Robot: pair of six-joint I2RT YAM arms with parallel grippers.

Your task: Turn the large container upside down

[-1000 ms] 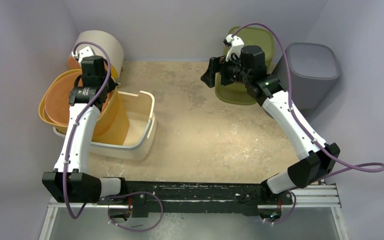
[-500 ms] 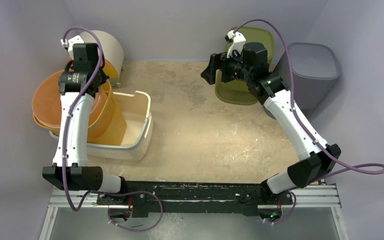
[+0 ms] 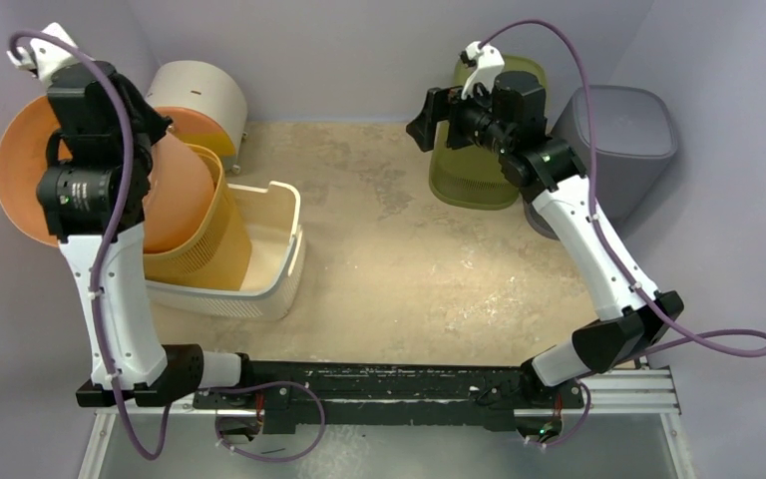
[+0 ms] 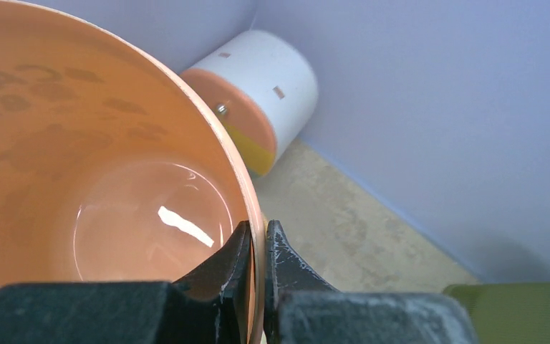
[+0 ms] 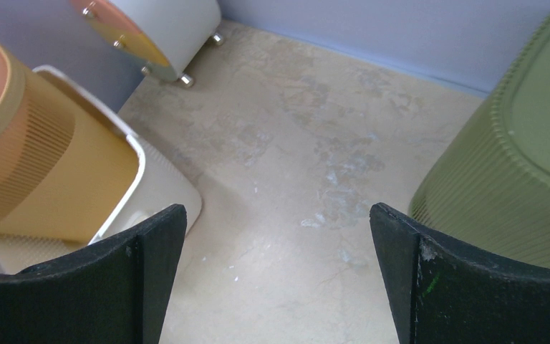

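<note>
I need to lift my left gripper out next and swing it right in the top view to the clear floor below. Then I need to turn the large container's opening down, lower it and let go.
A large orange container hangs tilted at the far left, its mouth facing left and its base still low inside a yellow ribbed basket. My left gripper is shut on the orange container's rim. In the left wrist view, one finger is inside and one outside the orange wall, with the gripper pinching the rim. My right gripper is open and empty, in the air beside an upside-down green container. In the right wrist view, the gripper is over bare floor, with the green container at right.
The yellow basket stands inside a white bin. A white cylinder with an orange and yellow end lies at the back left and shows in the left wrist view. A grey bin stands at the far right. Walls surround the sandy floor.
My left arm has lifted the orange container up and to the left, partly out of the yellow basket, tipping its mouth leftward. My right gripper has shifted slightly back and stays open.
</note>
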